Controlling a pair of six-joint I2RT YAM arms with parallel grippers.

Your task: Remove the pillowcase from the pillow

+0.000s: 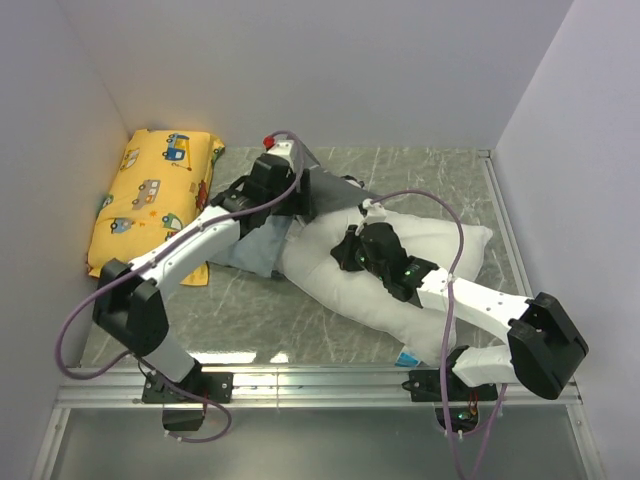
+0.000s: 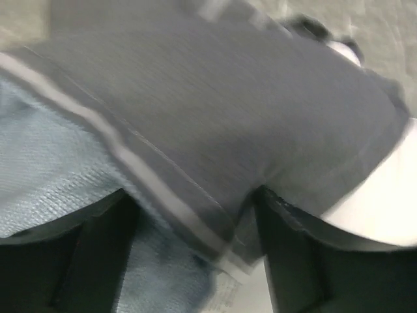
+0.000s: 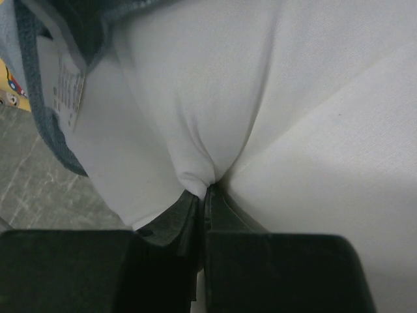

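Note:
I will pull the white pillow's fold to the right in the top view with my right gripper, toward the pillow's bare end (image 1: 462,242), and release it, as the pillowcase (image 1: 330,188) still covers one end.
The white pillow (image 1: 440,250) lies across the middle right of the table, most of it bare. The pillowcase (image 1: 330,188), dark grey with a white stripe outside and pale blue-grey inside (image 1: 255,250), still covers its far left end. My left gripper (image 1: 298,190) is raised over that end. In the left wrist view a bunched fold of the pillowcase (image 2: 215,117) sits between its jaws (image 2: 192,195). My right gripper (image 1: 347,250) is shut on a pinch of the pillow's white cloth (image 3: 195,98), with the jaws (image 3: 205,190) pressed together. The pillowcase's edge (image 3: 39,124) shows at the upper left of that view.
A yellow cushion (image 1: 155,195) printed with cartoon cars leans in the back left corner. White walls close in the left, back and right sides. A metal rail (image 1: 320,378) runs along the near edge by the arm bases.

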